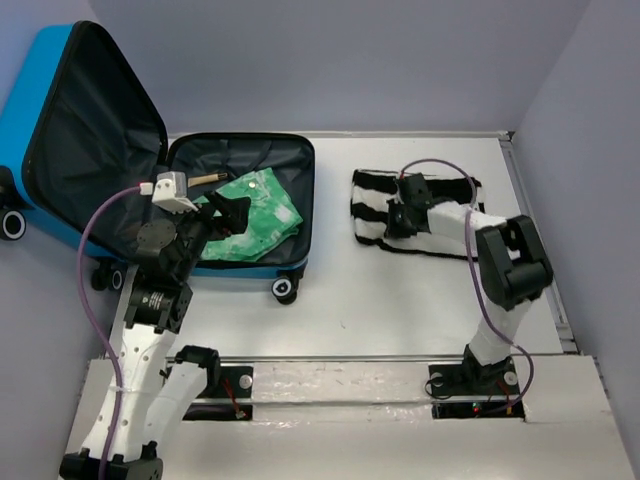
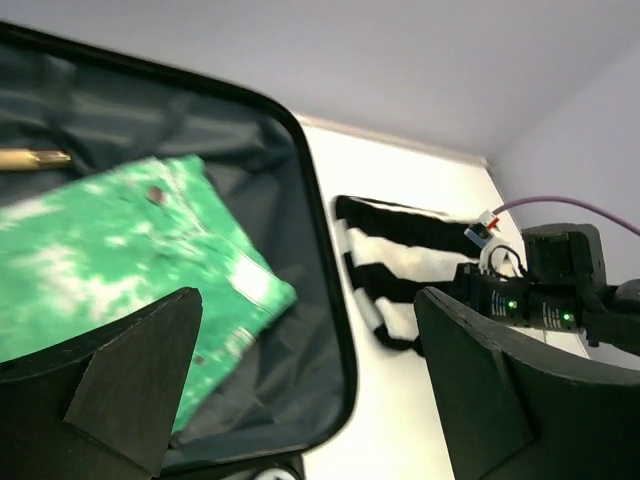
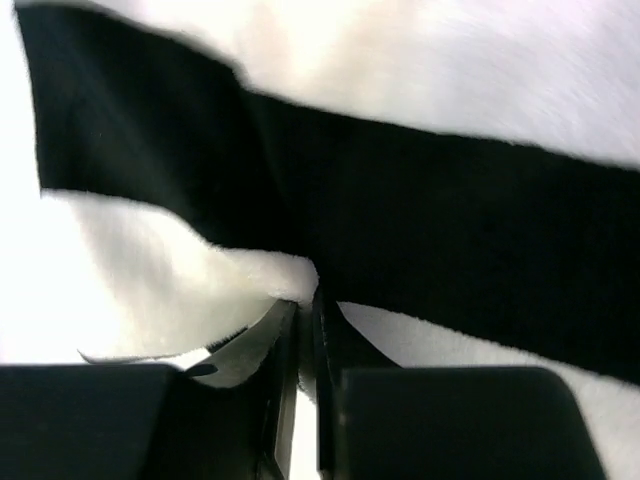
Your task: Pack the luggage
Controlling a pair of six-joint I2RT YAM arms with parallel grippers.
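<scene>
I next need to move my left gripper over and down to the fleece's edge by the luggage, free below the gripper and to its right in the top view.
The bright blue luggage (image 1: 40,90) lies open at the left, lid up, dark grey lining (image 1: 290,160) showing. A folded green-and-white garment (image 1: 250,215) lies inside it, also in the left wrist view (image 2: 110,260). My left gripper (image 1: 232,212) is open and empty, hovering over the green garment. A black-and-white striped fleece (image 1: 375,200) lies on the table to the right of the luggage, also in the left wrist view (image 2: 400,255). My right gripper (image 1: 400,218) is down on it, jaws pinched on a fold of the fleece (image 3: 200,290).
A tan stick-like object (image 1: 205,178) lies in the luggage behind the green garment, also in the left wrist view (image 2: 35,158). The luggage wheels (image 1: 284,290) stick out at its near edge. Walls enclose the white table (image 1: 380,300) at the back and right.
</scene>
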